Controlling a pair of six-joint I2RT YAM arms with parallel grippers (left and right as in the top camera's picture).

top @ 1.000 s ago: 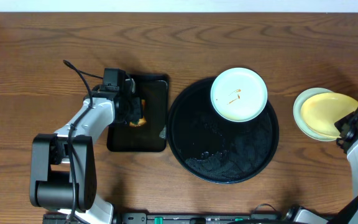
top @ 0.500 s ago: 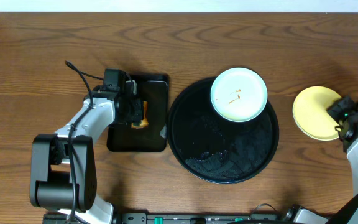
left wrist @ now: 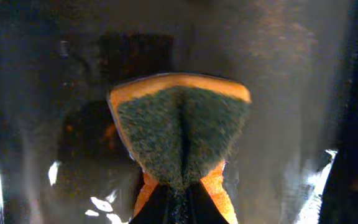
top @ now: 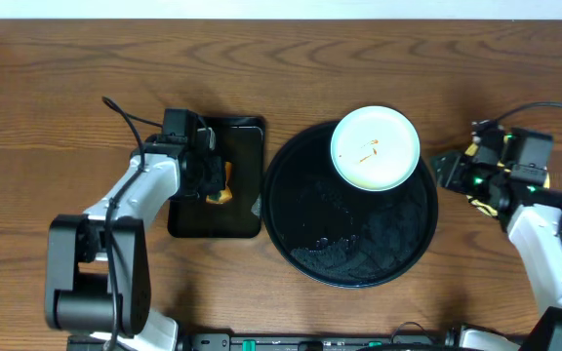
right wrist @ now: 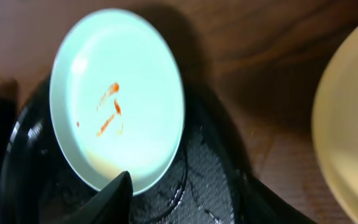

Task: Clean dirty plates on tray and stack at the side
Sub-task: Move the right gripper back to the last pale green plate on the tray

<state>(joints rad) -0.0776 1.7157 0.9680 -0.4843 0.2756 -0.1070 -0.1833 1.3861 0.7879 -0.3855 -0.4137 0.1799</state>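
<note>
The right gripper moves to the left in the overhead view and down around the plate's rim nearest it next, since orange sauce smears still mark this plate.
One pale bluish-white plate point(top: 375, 147) with thin orange sauce smears sits at the back of the round black tray point(top: 359, 244). It also shows in the right wrist view point(right wrist: 117, 93), on the tray point(right wrist: 210, 186). My right gripper point(top: 444, 169) is open and empty at the tray's right rim, its fingers point(right wrist: 191, 205) just in front of the plate's near edge. A pale yellow plate point(right wrist: 353, 124) lies on the table to its right, hidden under the arm in the overhead view. My left gripper point(top: 213, 178) is shut on an orange-and-green sponge point(left wrist: 182, 134).
A smaller rectangular black tray point(top: 237, 219) lies left of the round tray, and the sponge is held over its wet surface point(left wrist: 291, 93). The round tray's front half is wet and bare. Brown wooden table point(top: 66, 88) lies all around.
My right arm has swung left from over the yellow plate to the round tray's right rim. The sponge in my left gripper has shifted slightly on the rectangular tray.
</note>
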